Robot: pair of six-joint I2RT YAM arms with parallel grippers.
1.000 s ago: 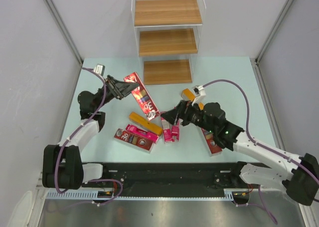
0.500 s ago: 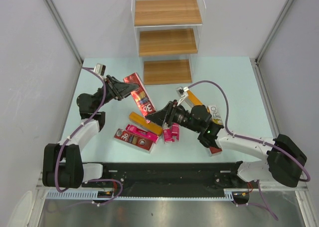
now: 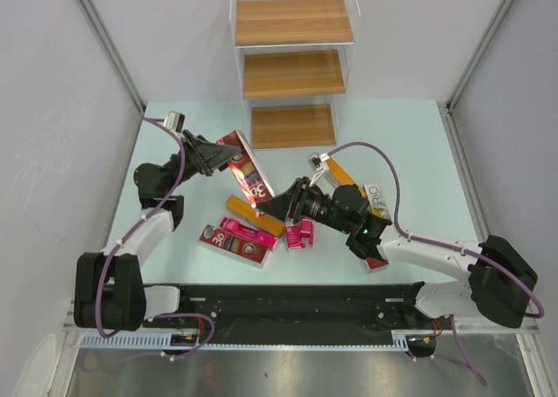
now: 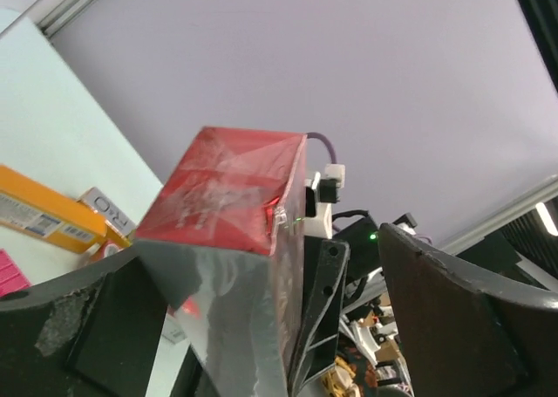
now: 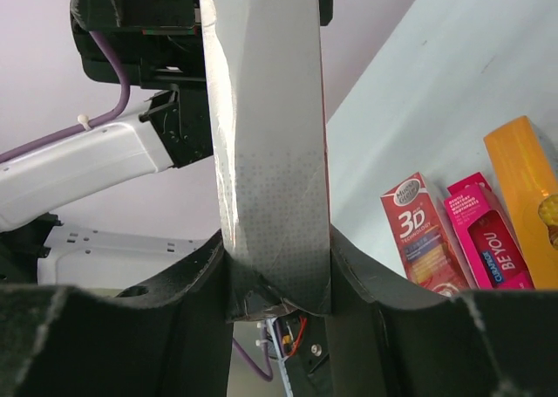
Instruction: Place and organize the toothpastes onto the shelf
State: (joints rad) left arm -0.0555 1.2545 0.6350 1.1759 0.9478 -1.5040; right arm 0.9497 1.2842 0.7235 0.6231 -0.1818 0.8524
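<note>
The right gripper should carry the carton outward and up past the lower boards and let go of it on the highest shelf board (image 3: 260, 22), because the bare top of that board has room.
A wide dark red toothpaste carton (image 3: 251, 172) marked "3D" hangs above the table between both arms. My right gripper (image 3: 272, 203) is shut on its near end; in the right wrist view both fingers press the carton's (image 5: 270, 135) sides around the right gripper (image 5: 279, 275). My left gripper (image 3: 225, 155) is open around the far end. The carton (image 4: 231, 192) leans on one finger of the left gripper (image 4: 279, 327), and the other finger stands apart. The stepped wooden shelf (image 3: 293, 126) stands at the back with bare boards.
On the table lie another dark red carton (image 3: 234, 242), an orange one (image 3: 253, 215) and pink ones (image 3: 296, 233). More cartons lie by the right arm: orange (image 3: 342, 172) and red (image 3: 373, 256). The right wrist view shows a red carton (image 5: 418, 231) and a pink one (image 5: 484, 231).
The right arm swung left to the red carton and its jaws closed on the near end. The left jaws, shut on the carton before, have opened wide.
</note>
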